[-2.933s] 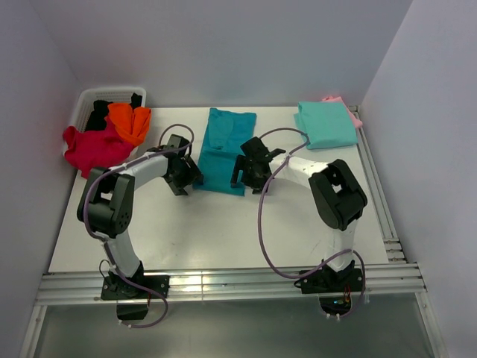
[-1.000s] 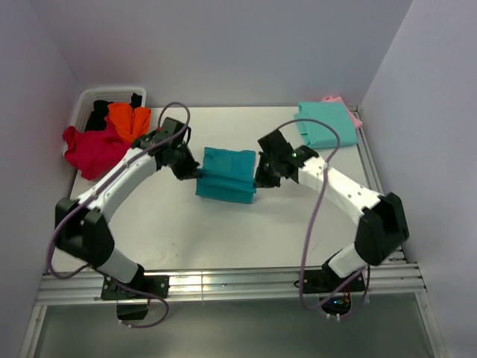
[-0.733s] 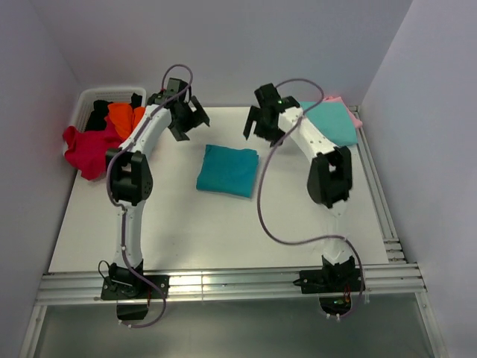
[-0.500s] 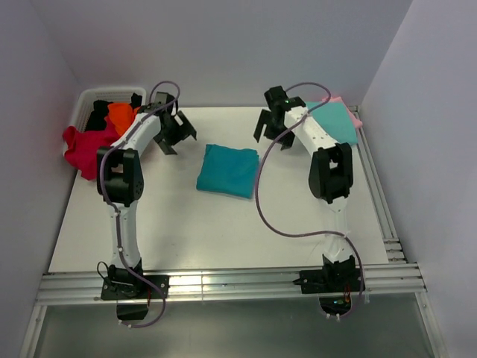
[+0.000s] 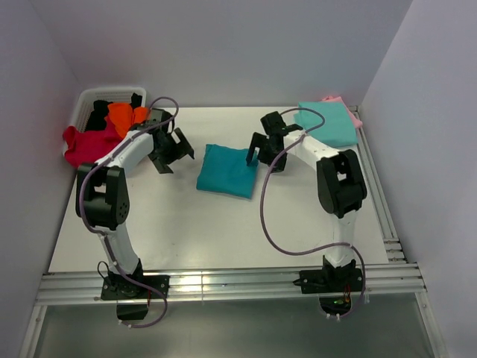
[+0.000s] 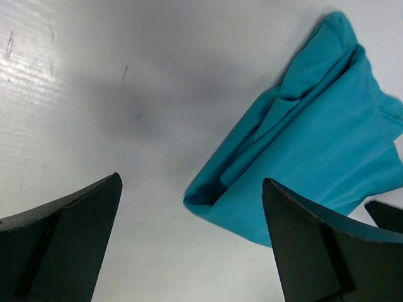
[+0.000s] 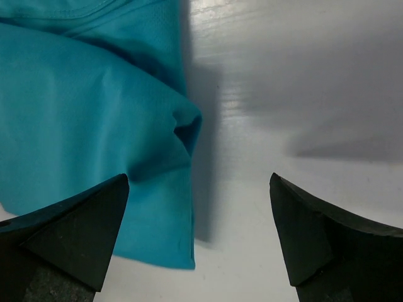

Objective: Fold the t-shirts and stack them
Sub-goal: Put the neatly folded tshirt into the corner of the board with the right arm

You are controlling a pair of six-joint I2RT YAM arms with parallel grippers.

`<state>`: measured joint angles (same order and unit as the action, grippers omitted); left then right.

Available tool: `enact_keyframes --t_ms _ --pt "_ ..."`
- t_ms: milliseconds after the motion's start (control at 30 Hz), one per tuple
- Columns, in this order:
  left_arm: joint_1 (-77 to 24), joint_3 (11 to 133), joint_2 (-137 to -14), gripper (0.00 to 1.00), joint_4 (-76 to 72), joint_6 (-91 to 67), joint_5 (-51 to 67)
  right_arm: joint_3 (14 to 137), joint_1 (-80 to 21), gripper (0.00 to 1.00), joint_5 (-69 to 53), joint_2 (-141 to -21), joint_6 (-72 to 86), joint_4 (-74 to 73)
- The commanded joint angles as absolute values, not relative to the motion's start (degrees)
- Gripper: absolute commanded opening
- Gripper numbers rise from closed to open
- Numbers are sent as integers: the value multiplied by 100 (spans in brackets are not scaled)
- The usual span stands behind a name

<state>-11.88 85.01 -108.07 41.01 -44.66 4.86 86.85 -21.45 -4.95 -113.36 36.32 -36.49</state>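
The shirt's creased edge (image 5: 256,164) (image 7: 184,143) lies below the robot's right gripper between the open fingers, so the gripper will go down and to the left in the top view onto it next.
A deep teal-blue t-shirt (image 5: 227,170) lies folded into a small rectangle at the middle of the white table (image 5: 194,231). It also shows in the left wrist view (image 6: 315,157) and the right wrist view (image 7: 82,138). My left gripper (image 5: 173,153) is open and empty, just left of the shirt. My right gripper (image 5: 265,154) is open and empty, at the shirt's right edge. A folded mint-green t-shirt (image 5: 326,124) lies at the back right on top of a pink one (image 5: 350,112).
A white slotted basket (image 5: 89,101) stands at the back left with crimson (image 5: 86,145), orange (image 5: 127,119) and black (image 5: 97,113) shirts spilling from it. Grey walls close the back and both sides. A metal rail runs along the table's right and front edges.
The teal shirt was folded in half towards the back, then let go. Both grippers swung up to the back of the table and have come back down beside the shirt, open.
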Motion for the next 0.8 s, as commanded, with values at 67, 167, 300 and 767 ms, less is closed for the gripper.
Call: enact_keyframes --t_ms 67,167,300,767 --pt "-1230 8192 -10231 99 3990 -4439 422 9263 -2241 100 -685 -12093 3718 -3234" --pt "-1230 8042 -9985 100 4096 -4421 352 9702 -2233 99 -747 -12532 3718 -3261" --pt "-1230 7840 -9669 100 4210 -4430 237 10360 -2250 83 -887 -13147 3796 -3287" --pt "-1230 7392 -8834 99 4588 -4553 61 11108 -2294 0 -1046 -13632 3586 -3638"
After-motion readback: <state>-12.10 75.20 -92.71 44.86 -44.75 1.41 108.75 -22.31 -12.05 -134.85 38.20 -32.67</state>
